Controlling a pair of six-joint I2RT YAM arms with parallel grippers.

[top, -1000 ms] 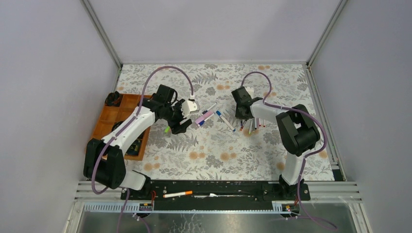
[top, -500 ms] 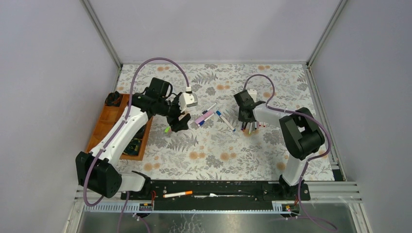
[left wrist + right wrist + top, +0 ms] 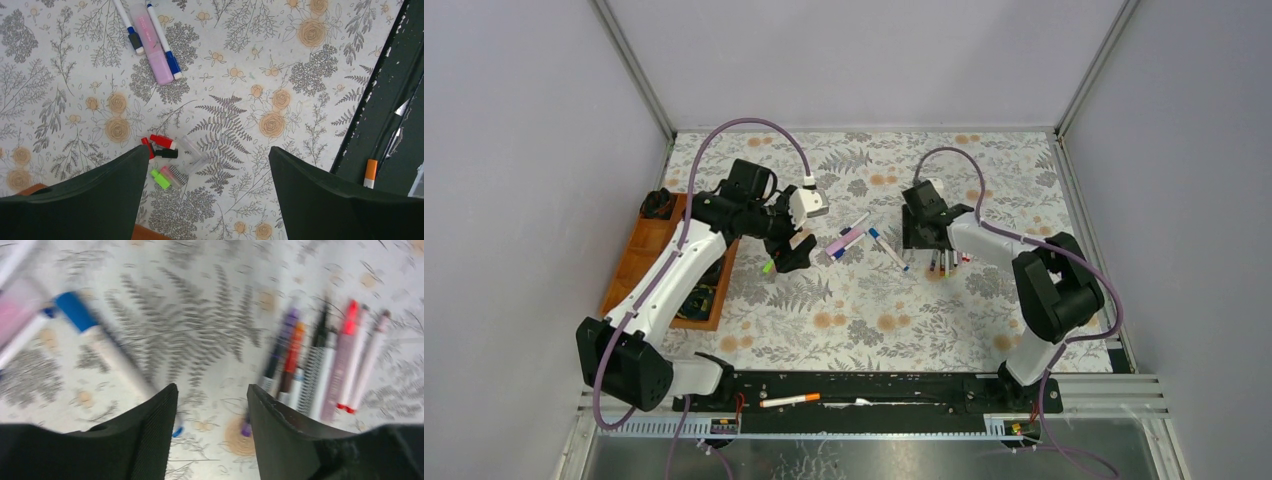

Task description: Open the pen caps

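The right gripper moves away from the row (image 3: 946, 262) of pens next and down onto the white body of the blue-capped pen, because its cap is still on.
Several loose pen caps lie in a small heap on the floral mat: red (image 3: 162, 141), black (image 3: 166, 153), green (image 3: 160, 179) and clear ones (image 3: 195, 150). In the top view the green cap (image 3: 768, 266) shows beside my left gripper (image 3: 792, 252). The left gripper (image 3: 210, 150) hovers open and empty above the heap. A pink highlighter (image 3: 152, 50) lies with blue-capped pens (image 3: 167, 47) further out. My right gripper (image 3: 211, 387) is open and empty, low over the mat between a blue-capped pen (image 3: 107, 347) and a row of several pens (image 3: 320, 360). That row (image 3: 946, 262) also shows in the top view.
An orange wooden tray (image 3: 649, 250) stands at the left edge of the mat, partly under the left arm. An orange-ended pen (image 3: 789, 400) lies on the black rail at the near edge, and it also shows in the left wrist view (image 3: 370, 172). Grey walls close three sides.
The left arm has raised its elbow and its gripper has shifted slightly left over the caps. The right gripper has shifted a little near the pen row, and its view is blurred by motion.
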